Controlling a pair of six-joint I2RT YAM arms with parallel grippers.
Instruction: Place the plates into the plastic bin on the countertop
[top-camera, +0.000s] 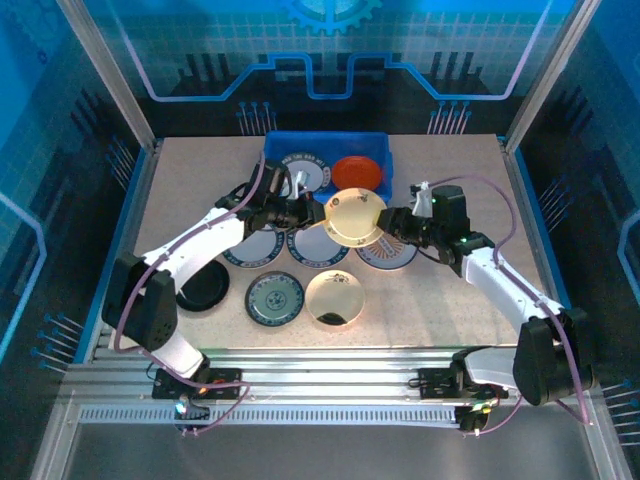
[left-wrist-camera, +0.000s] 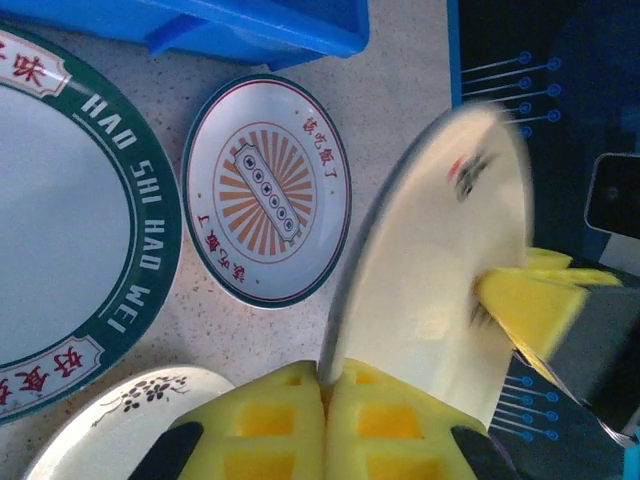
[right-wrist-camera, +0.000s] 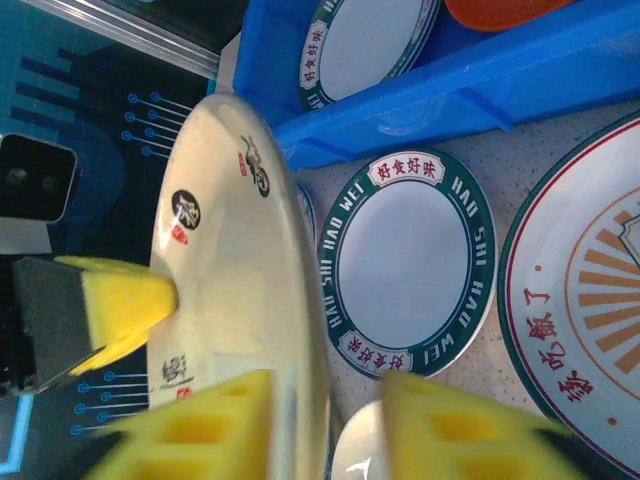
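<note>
The left gripper carries the cream plate outward next and lowers it to the orange plate (top-camera: 360, 174) in the bin, then releases the cream plate's rim.
A cream plate (top-camera: 355, 217) hangs roughly flat above the middle of the countertop (top-camera: 450, 300), between both arms. My left gripper (top-camera: 318, 213) is shut on its rim (left-wrist-camera: 328, 385). My right gripper (top-camera: 388, 222) straddles the opposite rim with its jaws apart (right-wrist-camera: 325, 420); the plate (right-wrist-camera: 235, 290) lies against one finger, with a gap to the other. Just behind stands the blue plastic bin (top-camera: 275, 150), holding a dark-rimmed white plate (top-camera: 303, 172) and an orange plate (top-camera: 360, 174). Several more plates lie flat under the arms, among them a green-rimmed one (right-wrist-camera: 405, 260) and an orange-sunburst one (left-wrist-camera: 268, 190).
Nearer the front lie a patterned plate (top-camera: 274, 298), a cream plate (top-camera: 335, 298) and a dark plate (top-camera: 203, 288). Metal rails run along the near edge, and printed blue and dark panels enclose the sides and back.
</note>
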